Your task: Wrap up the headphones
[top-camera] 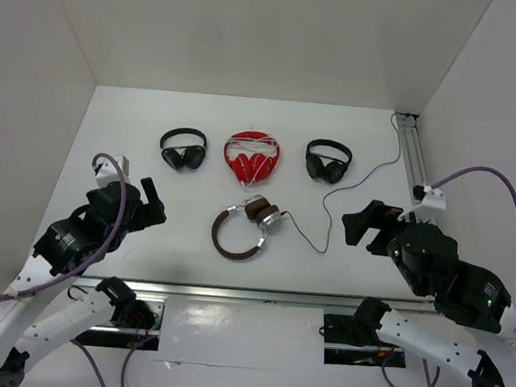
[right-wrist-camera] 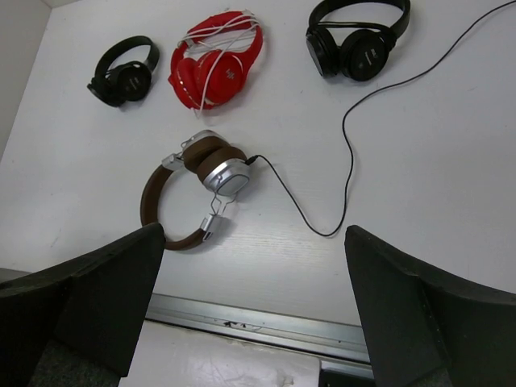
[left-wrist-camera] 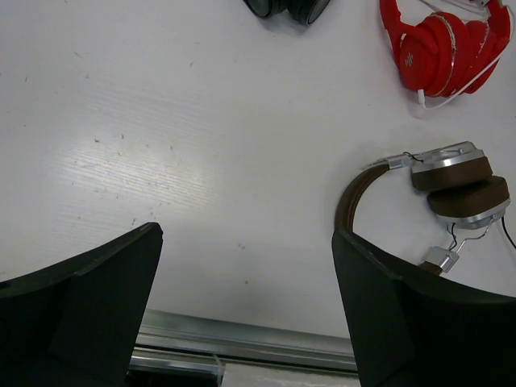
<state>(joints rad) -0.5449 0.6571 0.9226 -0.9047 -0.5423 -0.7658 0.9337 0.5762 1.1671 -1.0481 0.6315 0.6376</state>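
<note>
The headband's bend opposite the earcups gets my left gripper next, down and to the right in the top view, as the bend lies clear of the cable (top-camera: 345,188).
The headphones (top-camera: 246,226), with brown headband, brown pads and silver earcups, lie folded on the white table near its front middle. They show in the left wrist view (left-wrist-camera: 451,185) and the right wrist view (right-wrist-camera: 211,168). Their thin dark cable (top-camera: 345,188) runs loose to the back right; it also shows in the right wrist view (right-wrist-camera: 348,153). My left gripper (top-camera: 150,203) is open and empty, left of the headphones (left-wrist-camera: 246,306). My right gripper (top-camera: 362,226) is open and empty, right of them (right-wrist-camera: 254,306).
At the back stand a black pair (top-camera: 183,149), a red pair with white cord (top-camera: 252,155) and another black pair (top-camera: 327,159). A metal rail (top-camera: 413,154) stands at the back right. A metal strip (top-camera: 257,296) edges the table front.
</note>
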